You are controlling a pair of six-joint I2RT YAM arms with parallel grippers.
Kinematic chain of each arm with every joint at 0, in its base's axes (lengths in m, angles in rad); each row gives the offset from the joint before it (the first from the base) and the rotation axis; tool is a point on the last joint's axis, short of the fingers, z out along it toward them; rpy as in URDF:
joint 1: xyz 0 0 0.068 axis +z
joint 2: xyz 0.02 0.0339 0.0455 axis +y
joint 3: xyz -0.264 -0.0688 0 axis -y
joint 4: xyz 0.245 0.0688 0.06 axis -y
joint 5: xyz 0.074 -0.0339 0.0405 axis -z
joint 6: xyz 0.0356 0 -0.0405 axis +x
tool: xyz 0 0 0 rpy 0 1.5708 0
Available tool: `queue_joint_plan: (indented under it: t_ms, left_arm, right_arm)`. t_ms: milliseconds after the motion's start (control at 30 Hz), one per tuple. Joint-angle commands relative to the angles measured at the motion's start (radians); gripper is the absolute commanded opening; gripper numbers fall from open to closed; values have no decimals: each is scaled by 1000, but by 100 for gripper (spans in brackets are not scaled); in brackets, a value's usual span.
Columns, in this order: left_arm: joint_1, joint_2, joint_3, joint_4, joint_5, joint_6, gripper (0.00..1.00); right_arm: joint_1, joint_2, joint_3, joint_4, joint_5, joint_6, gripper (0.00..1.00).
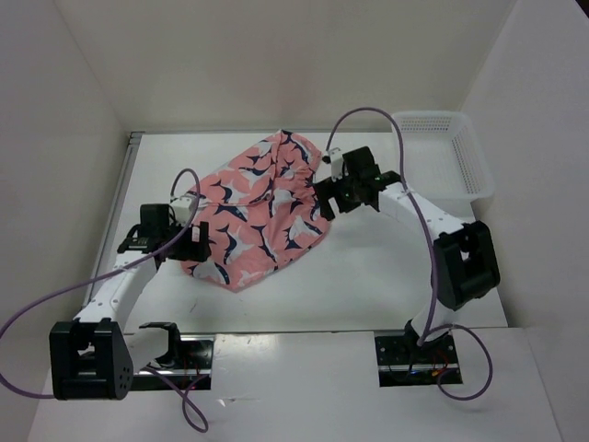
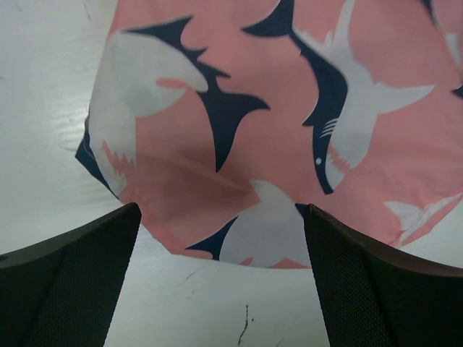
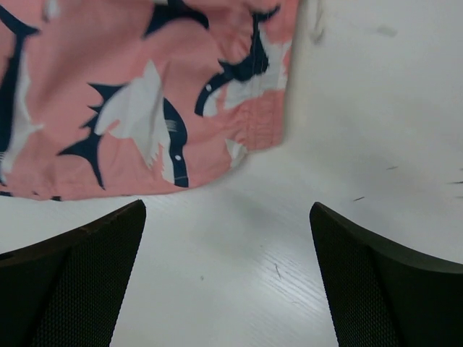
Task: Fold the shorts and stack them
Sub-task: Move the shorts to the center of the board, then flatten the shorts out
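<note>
My right gripper has only bare table between its fingers, so next it will go down and turn onto the near end of the gathered waistband (image 1: 320,219) (image 3: 268,129), which is below it.
The salmon-pink shorts (image 1: 262,207) with navy and white shark-like shapes lie spread and slightly rumpled on the white table, between the two arms. My left gripper (image 1: 198,241) is at their left edge, open; in the left wrist view the shorts (image 2: 289,144) fill the upper frame and their hem lies just ahead of the open left gripper (image 2: 221,213). My right gripper (image 1: 324,198) hovers at the shorts' right edge, open and empty. In the right wrist view the shorts (image 3: 130,94) lie up and to the left of the right gripper (image 3: 228,210), which has bare table between its fingers.
A white mesh basket (image 1: 451,152) stands at the back right corner of the table (image 1: 368,276). White walls enclose the table on the left, back and right. Purple cables loop from both arms.
</note>
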Motion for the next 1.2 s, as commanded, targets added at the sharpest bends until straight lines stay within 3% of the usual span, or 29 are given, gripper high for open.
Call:
queue_joint_plan:
  t_ms: [0, 267, 400, 433, 500, 600, 633, 667, 700, 733, 800, 933, 1000, 1033, 1067, 1100, 1167]
  left_arm:
    - [-18, 14, -27, -36, -78, 4, 100]
    - [-18, 65, -95, 39, -131, 4, 100]
    - [-18, 88, -150, 120, -117, 4, 85]
    - [-18, 88, -159, 131, -91, 4, 75]
    - [-18, 100, -159, 131, -63, 4, 64]
    - [-18, 111, -159, 171, -5, 4, 37]
    - [-18, 120, -159, 201, 22, 4, 29]
    - [-18, 120, -159, 218, 35, 4, 20]
    - [-18, 120, -132, 240, 44, 4, 5]
    - [-18, 129, -109, 287, 44, 4, 0]
    - [-18, 155, -38, 333, 44, 4, 0]
    - [-18, 227, 196, 508, 63, 4, 0]
    - [-18, 293, 345, 522, 133, 4, 0]
    - [-30, 315, 390, 502, 171, 4, 8]
    - [-30, 336, 430, 478, 217, 4, 22]
    - [-65, 373, 479, 403, 289, 4, 56]
    - [-128, 398, 479, 312, 305, 4, 80]
  right_arm:
    - [-4, 67, -84, 149, -3, 42, 99]
    - [-4, 232, 1, 220, -17, 134, 98]
    - [-4, 310, 38, 231, 36, 180, 91]
    - [-4, 323, 51, 231, 49, 181, 89]
    - [-4, 355, 61, 231, 50, 191, 83]
    - [-4, 378, 61, 231, 50, 202, 53]
    - [-4, 378, 61, 231, 50, 213, 30]
    - [-4, 378, 61, 231, 50, 213, 17]
    - [-4, 378, 71, 231, 50, 213, 7]
    - [-4, 366, 71, 231, 40, 204, 0]
    - [-4, 351, 111, 200, -16, 179, 0]
    - [5, 292, 142, 162, -279, 142, 0]
    - [17, 279, 128, 162, -326, 142, 0]
    - [17, 278, 128, 162, -341, 154, 0]
    - [17, 269, 113, 162, -363, 174, 0]
    - [17, 269, 101, 171, -372, 174, 0]
    - [17, 269, 100, 171, -372, 185, 0]
